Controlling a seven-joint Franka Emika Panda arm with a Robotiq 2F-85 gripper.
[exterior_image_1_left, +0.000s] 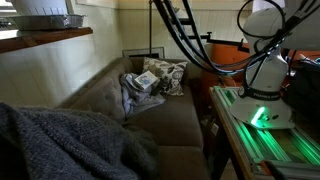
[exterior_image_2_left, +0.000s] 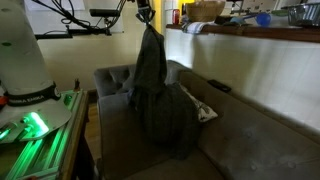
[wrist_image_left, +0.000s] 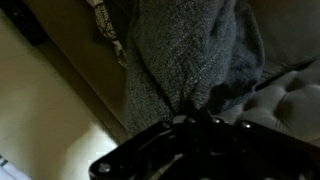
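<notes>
The blanket's bunched lower end (exterior_image_2_left: 172, 122) already rests on the seat, outward of my gripper and below it, so I will move my gripper slightly outward, stay high and release the top of the blanket.
My gripper (exterior_image_2_left: 145, 14) is high above a grey-brown couch (exterior_image_2_left: 250, 145) and shut on the top of a grey knit blanket (exterior_image_2_left: 152, 80). The blanket hangs straight down, with its lower end bunched on the seat. In the wrist view the dark fingers (wrist_image_left: 193, 124) pinch a fold of the same knit fabric (wrist_image_left: 180, 45), which drapes away below them. In an exterior view a mass of grey knit fabric (exterior_image_1_left: 60, 145) fills the near lower left corner. The gripper itself is out of that frame.
A patterned pillow (exterior_image_1_left: 165, 75) and a crumpled light cloth (exterior_image_1_left: 140, 85) lie at the far end of the couch (exterior_image_1_left: 175, 125). The white robot base with a green light (exterior_image_1_left: 265, 100) stands beside the couch. A counter ledge (exterior_image_2_left: 250, 35) runs behind the backrest.
</notes>
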